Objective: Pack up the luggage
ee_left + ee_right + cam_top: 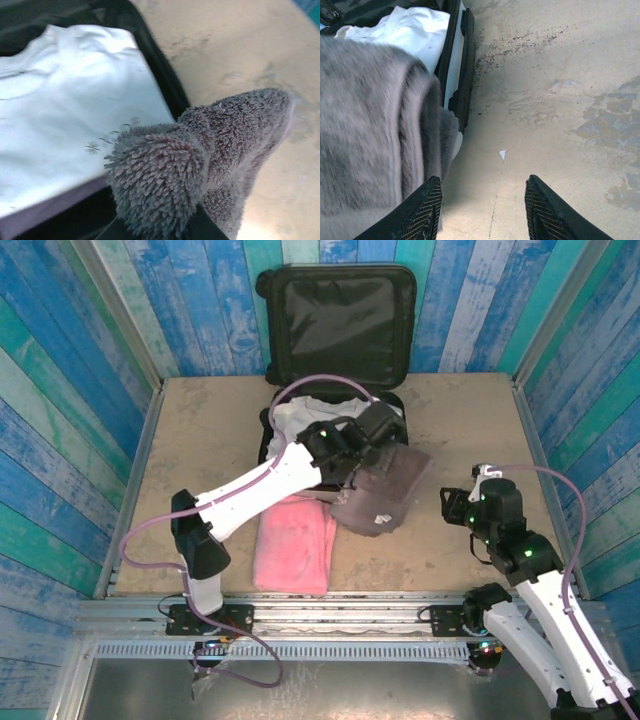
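Note:
My left gripper carries the towel outward, lowers and releases it next. The towel overhangs the luggage's corner, and the white garment's far part [303,413] [65,57] lies outward and below.
The luggage [340,325] lies open at the back of the table, its lid leaning on the wall, its black rim [161,75] in the left wrist view. A white garment [297,420] [65,110] lies in its base. My left gripper [383,443] [157,227] is shut on a fluffy grey towel [385,490] [200,150], which hangs in the air over the luggage's right front corner. My right gripper [458,505] [482,210] stands open over bare table, right of the towel [365,125] and the luggage's side [465,65].
A folded pink towel [293,545] lies on the table in front of the luggage, beside the left arm. A small white scrap [502,154] lies on the table ahead of the right fingers. Blue plank walls close in the table on three sides.

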